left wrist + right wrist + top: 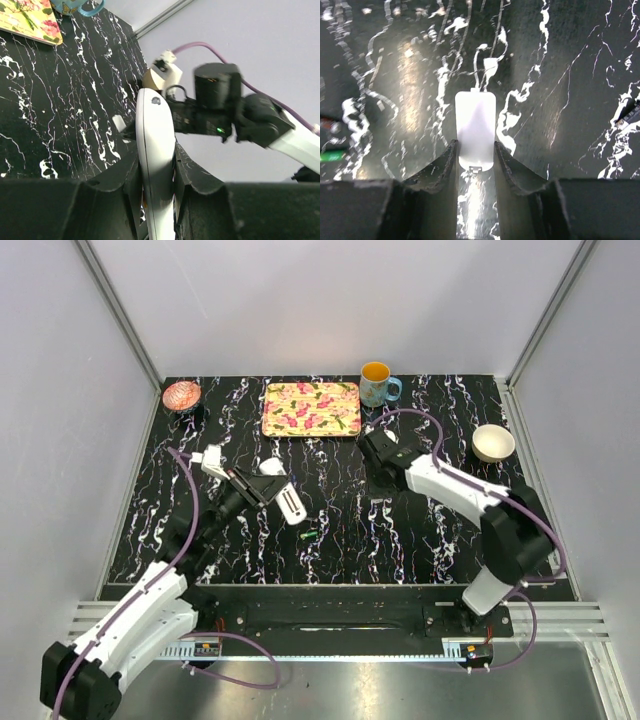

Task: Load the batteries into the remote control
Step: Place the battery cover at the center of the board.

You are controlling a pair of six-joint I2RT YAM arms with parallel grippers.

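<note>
Bare tabletop short of the mug (pixel 506 19) lies outward and below my right gripper, so next my right gripper will move outward and down to release the cover piece (pixel 475 125) there.
My left gripper (pixel 268 490) is shut on the white remote control (pixel 292 507), holding it above the table at left centre. In the left wrist view the remote (pixel 155 130) stands edge-on between the jaws of that gripper (pixel 156 150). My right gripper (pixel 377 450) is low over the table, shut on the small white cover piece (pixel 475 125), whose near end sits between the fingertips of that gripper (pixel 475 145). The greenish battery (pixel 311 536) lies on the table below the remote. The reddish battery (pixel 327 121) and the greenish one (pixel 332 156) show at the right wrist view's left edge.
A floral tray (pixel 311 408) and an orange-filled blue mug (pixel 377 385) stand at the back. A pink bowl (pixel 182 395) is at the back left, a white bowl (pixel 493 443) at the right. Grey walls close three sides.
</note>
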